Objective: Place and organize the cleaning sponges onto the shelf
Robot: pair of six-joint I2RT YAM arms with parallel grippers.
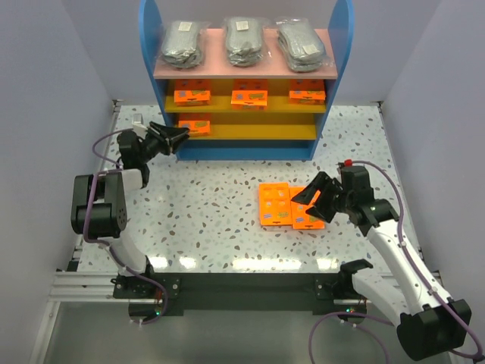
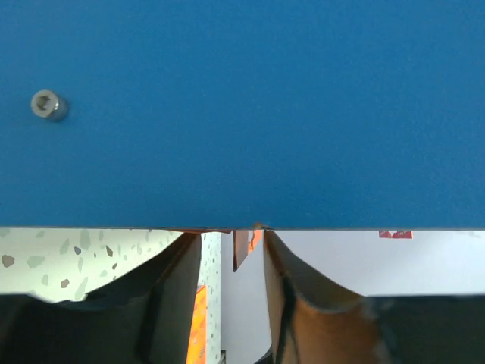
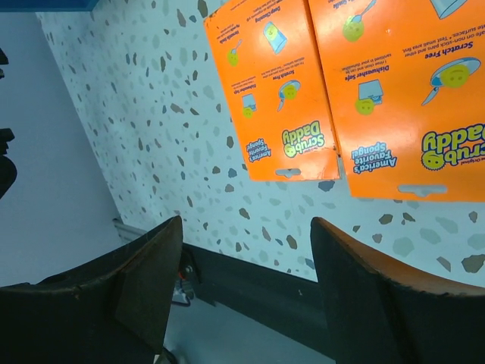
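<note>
The uncovered packet is below my right gripper and to its left in the top view, so my right gripper will next go down and across onto the uncovered packet's near end flap (image 1: 276, 223) (image 3: 294, 174).
The shelf (image 1: 148, 45) carries three clear bags of grey scrub pads (image 1: 245, 39) on its pink top board. Three orange packets (image 1: 249, 96) lie on the middle yellow board, and one orange packet (image 1: 195, 125) lies at the left of the lower board. My left gripper (image 1: 180, 136) sits at that packet. In the left wrist view the shelf's blue panel (image 2: 242, 114) fills the top. The left gripper (image 2: 231, 235) is open, a packet edge (image 2: 242, 246) showing in the gap. Two more packets (image 1: 274, 203) (image 3: 280, 91) lie on the table. My right gripper (image 1: 314, 196) (image 3: 246, 224) hangs open over them, holding nothing.
White walls close in the speckled table (image 1: 212, 182) on the left, right and back. A dark rail (image 3: 250, 284) runs along the table's near edge, below the right gripper. A bolt head (image 2: 49, 105) sticks out of the blue panel.
</note>
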